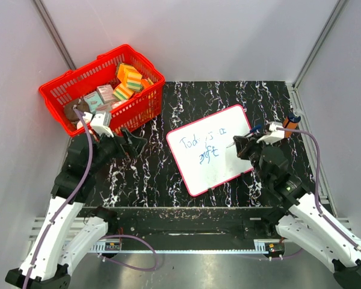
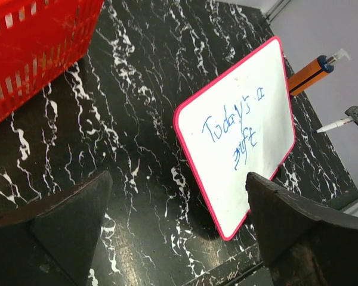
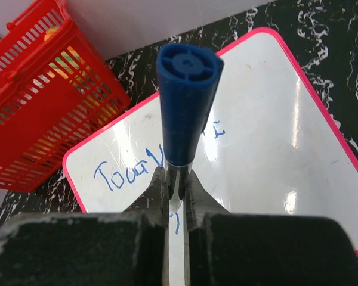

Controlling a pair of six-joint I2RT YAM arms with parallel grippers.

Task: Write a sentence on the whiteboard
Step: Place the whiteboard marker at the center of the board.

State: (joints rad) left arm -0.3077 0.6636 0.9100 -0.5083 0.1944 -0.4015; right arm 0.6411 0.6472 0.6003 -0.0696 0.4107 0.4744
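Note:
My right gripper draws back and down to bare tabletop by the board's near edge (image 1: 248,186) next and releases the marker, since the words are written.
The whiteboard (image 1: 222,165), white with a red-pink rim, lies tilted on the black marble table right of centre. The sentence (image 1: 200,149) in thin blue marker reads "Today's" plus a few unclear marks, with a second short word below. My right gripper (image 1: 242,143) is shut on a blue-capped marker (image 3: 188,101), with its white tip (image 1: 230,145) over the board's right part. The right wrist view shows the board (image 3: 274,137) and writing (image 3: 122,173) beneath the gripper (image 3: 177,179). My left gripper (image 1: 135,144) is open and empty left of the board (image 2: 227,185); its view shows the writing (image 2: 232,128).
A red basket (image 1: 135,108) with several coloured boxes stands at the back left, close to my left arm; it also shows in the left wrist view (image 2: 30,53). An orange pump bottle (image 1: 290,122) stands by the board's far right corner. Grey walls close in both sides.

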